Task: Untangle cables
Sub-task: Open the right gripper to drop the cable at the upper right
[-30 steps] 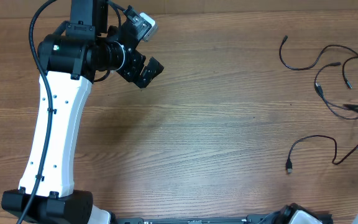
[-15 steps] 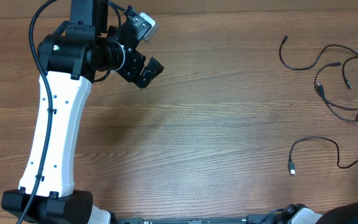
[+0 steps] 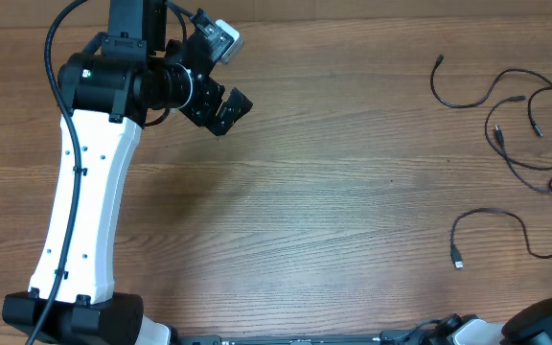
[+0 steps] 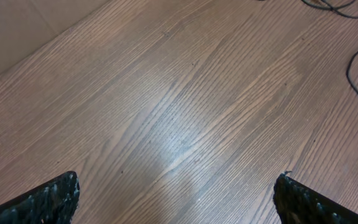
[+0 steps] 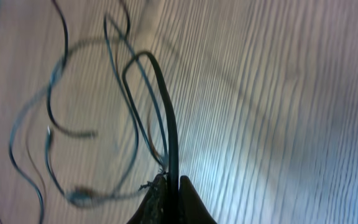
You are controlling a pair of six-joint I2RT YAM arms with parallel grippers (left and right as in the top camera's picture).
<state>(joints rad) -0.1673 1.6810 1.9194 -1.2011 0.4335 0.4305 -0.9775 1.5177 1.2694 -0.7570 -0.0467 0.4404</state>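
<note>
The held loop of cable crosses other cables, so I will pull my right gripper toward the right in the overhead view, over the bare wood beside them, and let go.
The cables lie as separate thin black strands at the table's right side: one [image 3: 468, 101] at the far right back, a wavy one [image 3: 520, 168] beneath it, and a looped strand [image 3: 492, 216] with a plug end [image 3: 458, 262] nearer the front. In the right wrist view my right gripper [image 5: 171, 182] is shut on one black cable [image 5: 166, 118], which rises from the jaws in a narrow loop; blurred strands [image 5: 55, 93] lie to its left. This gripper is outside the overhead view. My left gripper [image 3: 226, 111] hovers far to the left, open and empty [image 4: 176, 186], over bare wood.
The white left arm [image 3: 80, 192] stretches from the front left edge to the back left. Part of the right arm's base [image 3: 549, 324] shows at the front right corner. Cable pieces [image 4: 356, 74] appear at the left wrist view's top right.
The right gripper has gone off the overhead view's right edge. The front looped strand and its plug slid right and toward the front. The left arm has not moved.
</note>
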